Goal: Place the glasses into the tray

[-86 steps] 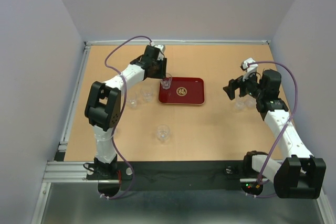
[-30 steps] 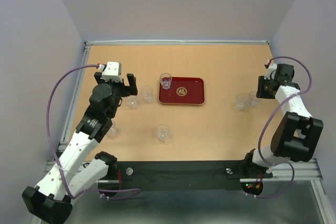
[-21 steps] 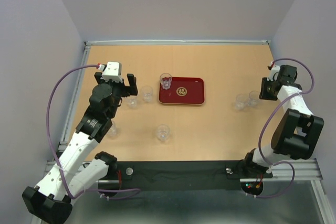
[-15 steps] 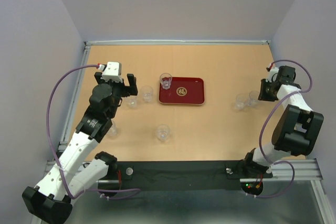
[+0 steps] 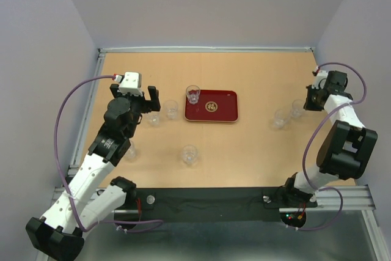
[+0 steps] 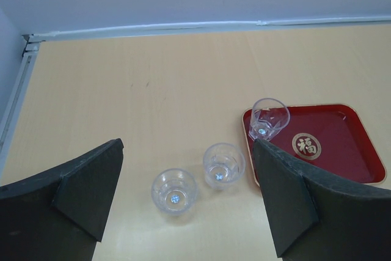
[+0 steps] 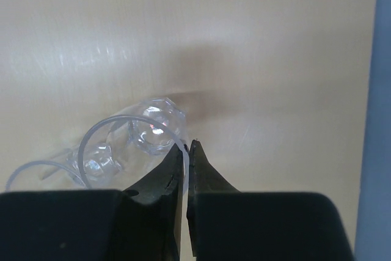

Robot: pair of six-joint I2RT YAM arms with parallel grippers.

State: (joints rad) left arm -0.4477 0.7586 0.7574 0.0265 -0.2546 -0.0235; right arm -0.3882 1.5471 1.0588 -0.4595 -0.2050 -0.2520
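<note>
The right gripper's glass goes left in the top view next, then comes down for release beside the standing glass in the tray, since the tray's bottom there is free.
The dark red tray [image 5: 226,112] [image 6: 345,148] lies mid-table, and one clear glass [image 5: 193,95] [image 6: 269,118] stands in its far left corner. My left gripper [image 5: 151,103] [image 6: 186,151] hangs open above two glasses [image 6: 175,191] [image 6: 223,165] left of the tray. My right gripper [image 5: 310,103] [image 7: 187,146] is shut on the rim of a glass [image 5: 297,109] [image 7: 149,132] near the right edge. A second glass [image 5: 280,118] [image 7: 91,157] stands close beside the held one.
Another glass [image 5: 190,154] stands in the front middle of the table, and one more [image 5: 129,151] shows partly under my left arm. The right wall is close behind my right gripper. A metal rail [image 5: 85,120] runs along the table's left edge.
My right gripper has closed onto the rim of the glass at the right edge. My left arm earlier drew back from the tray, leaving a glass there, and has since held still.
</note>
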